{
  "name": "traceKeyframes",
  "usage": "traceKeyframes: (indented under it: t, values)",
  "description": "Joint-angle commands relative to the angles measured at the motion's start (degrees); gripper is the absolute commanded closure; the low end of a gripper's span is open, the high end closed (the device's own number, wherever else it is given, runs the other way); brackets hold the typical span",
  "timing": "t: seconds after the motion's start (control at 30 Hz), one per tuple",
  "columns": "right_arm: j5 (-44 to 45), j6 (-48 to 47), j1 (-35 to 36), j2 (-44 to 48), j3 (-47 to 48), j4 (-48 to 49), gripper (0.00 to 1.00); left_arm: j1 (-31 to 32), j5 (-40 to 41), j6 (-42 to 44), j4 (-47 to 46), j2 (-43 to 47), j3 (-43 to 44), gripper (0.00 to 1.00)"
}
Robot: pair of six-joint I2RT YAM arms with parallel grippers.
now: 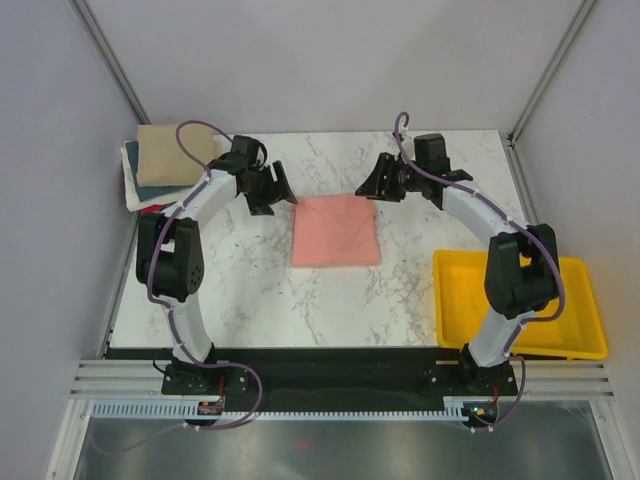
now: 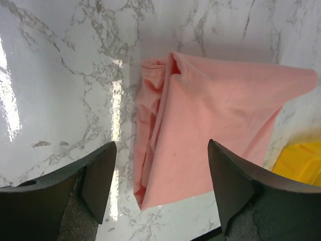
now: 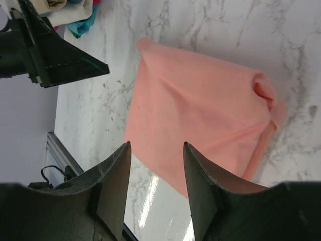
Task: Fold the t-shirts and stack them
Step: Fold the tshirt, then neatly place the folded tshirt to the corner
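The folded layers meet at the pink shirt's stack-side edge by its far corner (image 1: 298, 209) (image 2: 159, 91), so my left gripper comes down onto it next, to the right in the top view.
A salmon-pink t-shirt (image 1: 336, 230) lies folded into a rough square at the middle of the marble table; it also shows in the left wrist view (image 2: 210, 125) and the right wrist view (image 3: 200, 108). A stack of folded t-shirts (image 1: 165, 165), tan on top with white, teal and red below, sits at the far left corner. My left gripper (image 1: 282, 192) hangs open and empty above the pink shirt's far left corner. My right gripper (image 1: 368, 184) hangs open and empty above its far right corner. Neither touches the cloth.
A yellow plastic tray (image 1: 570, 335) sits at the near right, partly off the table edge, under the right arm. Grey walls and metal frame posts close in the table at back and sides.
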State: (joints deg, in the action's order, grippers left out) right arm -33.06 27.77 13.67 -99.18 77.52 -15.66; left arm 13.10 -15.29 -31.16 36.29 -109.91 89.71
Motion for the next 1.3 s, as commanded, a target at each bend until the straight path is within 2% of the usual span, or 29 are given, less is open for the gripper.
traceKeyframes:
  t: [0.0,0.17,0.37,0.63,0.87,0.93,1.03,1.23,1.27]
  values:
    - [-7.19,2.64,0.3,-5.93,-0.97,9.67,0.46,-0.18,-1.49,0.57,-7.88,2.59,-5.23,0.2]
    - [-11.32,3.08,-0.92,-20.31,5.0,13.29,0.44,-0.18,-2.46,1.45,-13.87,4.09,-10.07,0.21]
    - [-17.2,6.86,-2.42,-29.13,6.59,19.43,0.43,-0.18,-5.53,1.01,-26.09,2.25,-15.79,0.21]
    - [-21.26,5.81,-2.51,-26.34,7.56,19.62,0.38,-0.36,-7.21,0.92,-29.09,-6.8,-11.32,0.21]
    - [-21.35,6.59,-2.42,-15.54,5.19,19.7,0.35,-0.27,-5.98,0.04,-29.52,-9.0,-11.66,0.23]
    - [-22.13,10.62,-2.6,-12.55,1.18,25.13,0.34,-0.27,-7.29,-0.48,-31.37,-9.88,-11.93,0.24]
    - [-23.45,15.9,-2.51,-5.0,-5.95,33.31,0.32,-0.27,-10.1,-2.06,-32.86,-11.9,-11.66,0.32]
    - [-24.16,22.14,-2.25,4.24,-24.05,46.84,0.3,0.69,-13.01,-4.61,-39.0,-10.94,-15.7,0.54]
    - [-24.16,22.67,-1.9,4.95,-26.51,48.86,0.3,0.7,-14.06,-4.96,-39.8,-11.29,-16.06,0.7]
